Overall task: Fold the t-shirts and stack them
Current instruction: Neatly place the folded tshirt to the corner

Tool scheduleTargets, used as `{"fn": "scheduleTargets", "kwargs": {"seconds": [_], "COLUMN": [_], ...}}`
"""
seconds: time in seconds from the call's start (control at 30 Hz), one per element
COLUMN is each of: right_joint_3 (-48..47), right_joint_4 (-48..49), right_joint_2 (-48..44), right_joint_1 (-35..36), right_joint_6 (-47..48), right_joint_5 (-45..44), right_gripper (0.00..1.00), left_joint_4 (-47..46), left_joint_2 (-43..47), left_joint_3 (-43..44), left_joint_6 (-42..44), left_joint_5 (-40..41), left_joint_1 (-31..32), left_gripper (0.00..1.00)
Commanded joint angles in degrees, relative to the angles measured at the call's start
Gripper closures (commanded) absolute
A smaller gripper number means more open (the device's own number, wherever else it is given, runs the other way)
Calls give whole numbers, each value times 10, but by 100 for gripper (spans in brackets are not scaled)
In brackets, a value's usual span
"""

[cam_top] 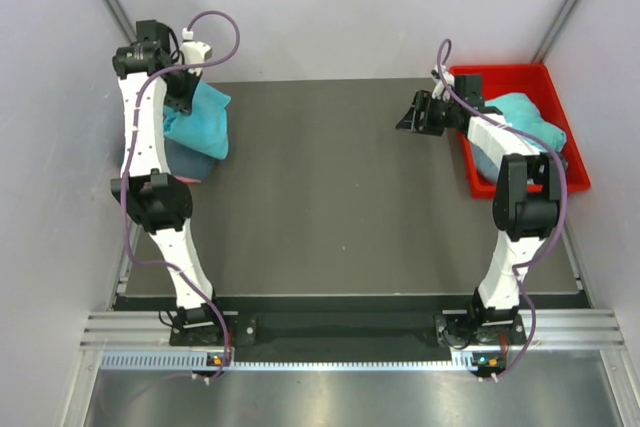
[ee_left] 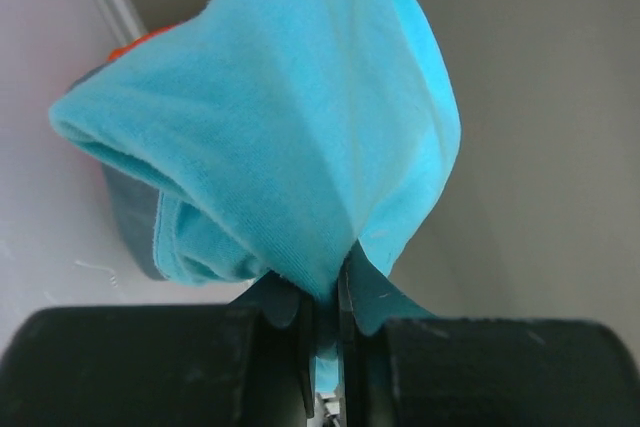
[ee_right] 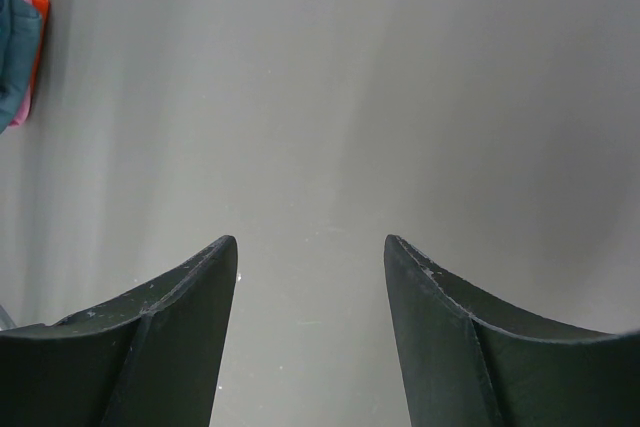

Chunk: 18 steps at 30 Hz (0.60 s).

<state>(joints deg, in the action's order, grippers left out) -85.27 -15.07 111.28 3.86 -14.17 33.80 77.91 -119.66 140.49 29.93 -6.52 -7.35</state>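
Note:
My left gripper should next lower the turquoise t-shirt and move it toward the nearby white panel, over the slate blue-grey t-shirt [cam_top: 188,162].
My left gripper [cam_top: 183,99] is at the table's far left corner, shut on a turquoise t-shirt [cam_top: 202,119], which hangs bunched from its jaws; the left wrist view shows the cloth [ee_left: 300,127] pinched between the fingers. Under it lies a slate blue-grey t-shirt [cam_top: 188,162] with a bit of pink or red at its near edge. My right gripper [cam_top: 407,115] is open and empty above the bare table, just left of the red bin; its fingers [ee_right: 170,337] stand wide apart. Another turquoise t-shirt [cam_top: 525,127] lies crumpled in the bin.
A red plastic bin [cam_top: 555,82] stands at the table's far right. The dark grey table [cam_top: 330,197] is walled by white panels on left, back and right. In the right wrist view, a slate and pink cloth pile [ee_right: 15,47] shows at the far left edge.

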Motion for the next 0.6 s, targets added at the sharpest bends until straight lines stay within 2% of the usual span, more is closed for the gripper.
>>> {"fn": "scheduleTargets", "kwargs": {"seconds": [0.0, 0.37, 0.57], "right_joint_3": [-10, -18, -18], "right_joint_4": [36, 40, 43], "right_joint_2": [-5, 4, 7], "right_joint_1": [-2, 10, 15], "right_joint_6": [-2, -5, -3], "right_joint_5": [9, 8, 7], "right_gripper": [39, 39, 39], "left_joint_4": [24, -7, -98], "left_joint_2": [-3, -16, -21], "left_joint_3": [22, -14, -79], "left_joint_6": [35, 36, 33], "left_joint_5": [29, 60, 162], "left_joint_1": [-11, -41, -43], "left_gripper": [100, 100, 100]}}
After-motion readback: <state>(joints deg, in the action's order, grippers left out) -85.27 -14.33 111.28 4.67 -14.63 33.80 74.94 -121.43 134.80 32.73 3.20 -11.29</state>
